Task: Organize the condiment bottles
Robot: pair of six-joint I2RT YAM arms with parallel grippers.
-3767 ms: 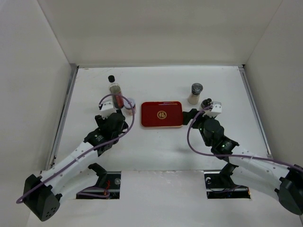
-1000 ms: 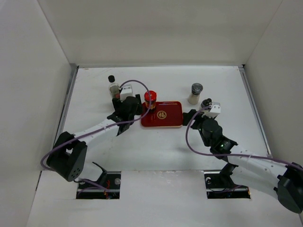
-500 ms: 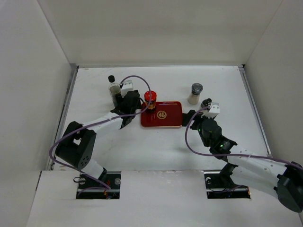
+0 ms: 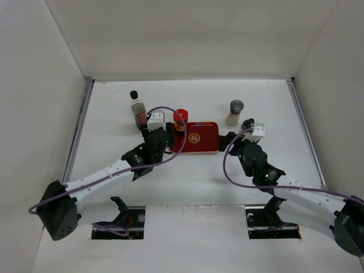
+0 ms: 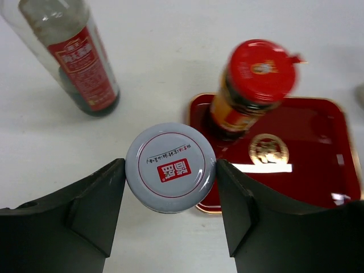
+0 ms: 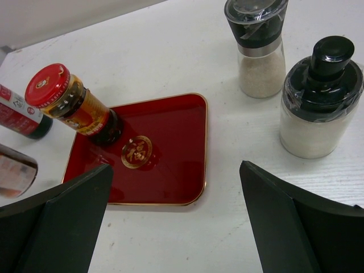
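I will move my left gripper right in the top view, where the tray's bare bottom lies past the red-lidded jar, and lower it to let go.
My left gripper is shut on the pale-lidded jar, one finger against each side of the lid, at the red tray's near-left corner. The top view hides this jar under the gripper. The red-lidded jar stands upright in the tray's far-left corner. The tall clear black-capped bottle stands left of it. My right gripper is open and empty, just right of the tray. The grey-lidded shaker and the short black-capped bottle stand beyond it.
White walls enclose the table on the left, back and right. The left arm's purple cable loops above the gripper, close to the red-lidded jar. The tray's middle and right half hold nothing.
My left gripper has let go of the red-lidded jar, which stays on the tray, and moved right, now holding the pale-lidded jar. The right arm has barely moved.
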